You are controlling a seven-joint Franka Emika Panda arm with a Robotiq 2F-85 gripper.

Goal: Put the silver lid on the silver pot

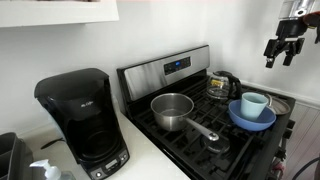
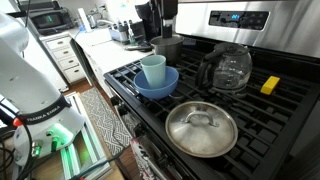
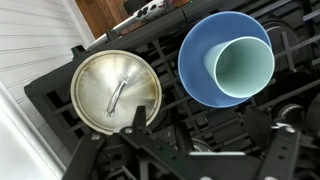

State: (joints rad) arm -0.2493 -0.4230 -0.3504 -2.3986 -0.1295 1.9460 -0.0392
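Observation:
I should move my gripper away from the blue bowl next, then turn it a little to come down onto the silver lid's handle [image 2: 201, 118] [image 3: 118, 94].
The silver lid [image 3: 112, 92] lies flat on the stove's front burner grate, knob up, and also shows in an exterior view [image 2: 201, 128]. The silver pot [image 1: 172, 108] stands open on another burner, with its long handle [image 1: 203, 129] pointing toward the stove's front; it appears small in an exterior view [image 2: 166, 46]. My gripper [image 1: 283, 50] hangs high above the stove, over the lid and bowl side, open and empty. In the wrist view its dark fingers [image 3: 200, 132] frame the bottom, and one tip overlaps the lid's edge in the picture.
A blue bowl [image 3: 200, 70] holding a pale green cup [image 3: 243, 65] sits next to the lid. A glass kettle [image 2: 228, 68] and a yellow sponge [image 2: 270, 85] are on the back of the stove. A black coffee maker [image 1: 82, 120] stands on the counter.

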